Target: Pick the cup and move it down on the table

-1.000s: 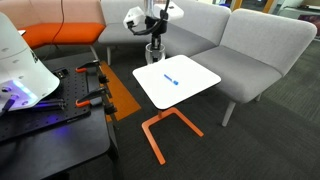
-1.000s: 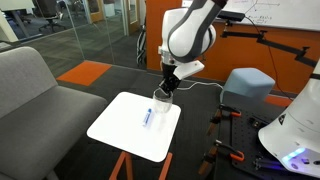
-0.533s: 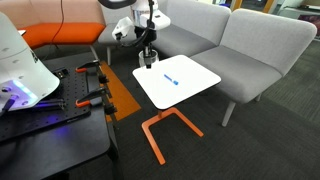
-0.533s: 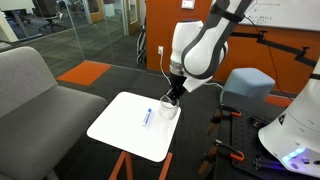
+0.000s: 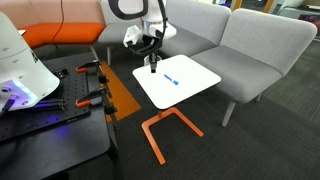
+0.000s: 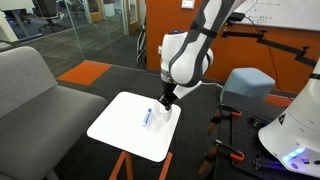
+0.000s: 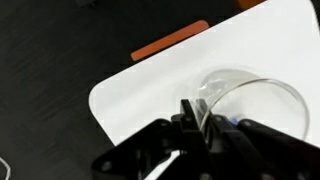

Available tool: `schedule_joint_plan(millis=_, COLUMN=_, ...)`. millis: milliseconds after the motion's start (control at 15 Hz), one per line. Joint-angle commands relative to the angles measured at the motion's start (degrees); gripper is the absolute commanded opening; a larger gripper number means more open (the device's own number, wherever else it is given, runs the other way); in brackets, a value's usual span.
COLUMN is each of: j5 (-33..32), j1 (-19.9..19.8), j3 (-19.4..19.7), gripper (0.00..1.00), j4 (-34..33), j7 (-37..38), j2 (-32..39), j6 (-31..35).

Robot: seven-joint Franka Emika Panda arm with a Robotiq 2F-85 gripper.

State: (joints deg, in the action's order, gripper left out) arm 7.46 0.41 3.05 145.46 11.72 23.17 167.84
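Note:
The robot's gripper will take the cup away from the robot's base toward the blue pen-like object and slightly down onto the white top [image 5: 163, 77].
The clear cup [image 7: 246, 79] is pinched by its rim between my gripper's [image 7: 197, 115] fingers. It is at the far-left corner of the white table [image 7: 145, 88] in exterior view 1. In both exterior views the gripper [image 5: 152, 66] [image 6: 166, 103] points down over the table's [image 5: 190, 88] [image 6: 122, 132] edge, and the cup [image 6: 167, 110] is barely visible under it. A small blue pen-like object [image 5: 170, 78] [image 6: 148, 116] lies near the middle of the top.
A grey sofa [image 5: 250, 45] wraps behind the table. A black workbench [image 5: 50, 110] with orange clamps stands beside it, with a white device [image 5: 20, 65] on top. The table's orange frame [image 5: 165, 125] rests on dark carpet.
My gripper, holding the cup, has moved down and now hangs lower over the white top.

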Motion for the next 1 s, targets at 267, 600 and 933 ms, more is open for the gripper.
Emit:
schedule_joint_plan(millis=267, j5=1.86, j1=-1.97, j3=-2.5, gripper=0.03, j4=-6.02, j7=-1.04, j2=6.44, j6=-0.33)
schedule_joint_plan(millis=600, j5=0.76, j1=-0.69, j3=-0.93, gripper=0.52, j4=-5.46, j7=-0.52, j2=4.86, j6=0.18)
schedule_joint_plan(millis=933, j5=1.14, j1=-4.52, j3=-4.15, gripper=0.89, j4=-1.05, j7=-6.54, j2=-7.74, j6=-6.97)
